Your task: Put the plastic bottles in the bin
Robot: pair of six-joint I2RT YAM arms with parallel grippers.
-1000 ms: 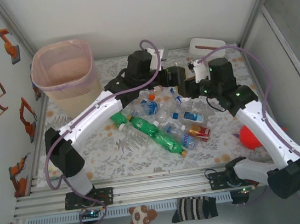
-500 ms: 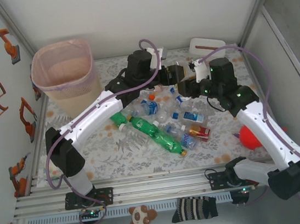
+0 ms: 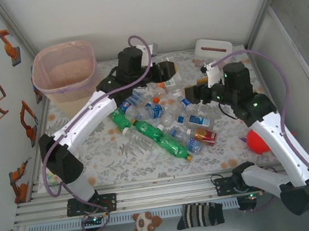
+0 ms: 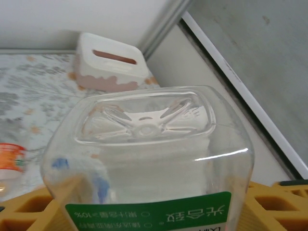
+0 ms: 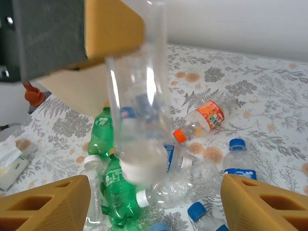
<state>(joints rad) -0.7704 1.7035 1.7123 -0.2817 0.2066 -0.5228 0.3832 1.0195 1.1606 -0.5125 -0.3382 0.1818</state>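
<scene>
The left gripper swings over the bin's opening (image 3: 65, 70) next, lowers inside and releases the bottle, since the bin stands beside it, away from my right gripper.
My left gripper (image 3: 167, 71) is shut on a clear bottle with a green label (image 4: 149, 144), held above the back of the table; its yellow fingers (image 4: 29, 211) press on both sides. In the right wrist view that bottle (image 5: 137, 110) hangs from the left gripper's finger (image 5: 113, 24). My right gripper (image 3: 197, 93) stands open just right of it, with nothing between its fingers (image 5: 48, 207). Several plastic bottles (image 3: 161, 120) lie heaped mid-table, among them green ones (image 3: 160, 137) and an orange-capped one (image 5: 207, 115). The beige bin (image 3: 75, 100) with its pink liner stands at the back left.
A white slotted box (image 3: 213, 48) sits at the back right, near the wall corner (image 4: 110, 62). A small red carton (image 3: 206, 137) lies at the heap's right edge. A red ball (image 3: 257, 140) rests beside the right arm. Walls close in the table on three sides.
The right gripper opened and let go of the clear bottle, then drew back to the right. The left gripper closed on the bottle and carried it left and away.
</scene>
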